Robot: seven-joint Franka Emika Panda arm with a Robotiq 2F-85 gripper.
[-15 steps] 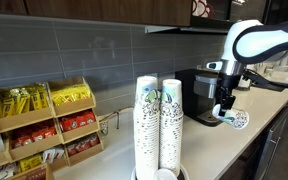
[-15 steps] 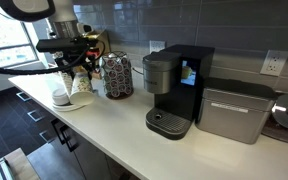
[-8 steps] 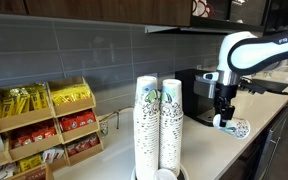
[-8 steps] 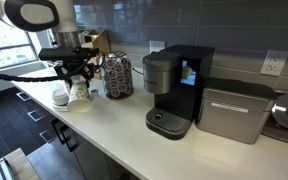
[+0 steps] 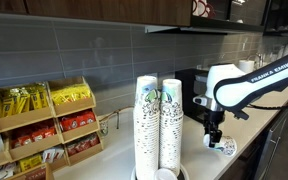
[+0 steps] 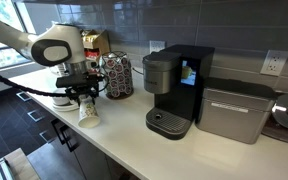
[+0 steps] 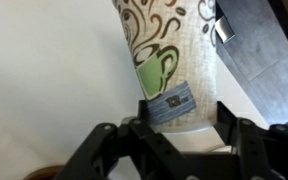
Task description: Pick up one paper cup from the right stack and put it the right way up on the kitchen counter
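Note:
The cream kitchen counter is close below, so the robot's gripper will next go down gently a short way near the kitchen counter's front edge and release the paper cup [image 5: 225, 148] there.
My gripper [image 5: 216, 136] [image 6: 84, 98] is shut on a paper cup [image 5: 225, 148] [image 6: 87, 113], white with dark speckled print. The cup hangs under the fingers, just above the cream kitchen counter [image 5: 192, 160] [image 6: 134, 140]; I cannot tell whether it touches. In the wrist view the cup [image 7: 166, 60] shows its green logo and a blue band, and my gripper [image 7: 176, 125] has a black finger on each side of it. The right stack [image 5: 171, 125] stands beside its twin column [image 5: 146, 125] near the camera, well away from my gripper.
A black coffee machine [image 6: 179, 90] [image 5: 192, 85] stands on the counter, with a wire pod holder [image 6: 117, 75] next to it and a silver appliance [image 6: 234, 112] further along. A wooden snack rack [image 5: 44, 125] sits against the tiled wall. The counter's front edge [image 6: 94, 150] runs close to the cup.
The arm has lowered the cup close to the surface of the counter. The grip has stayed the same.

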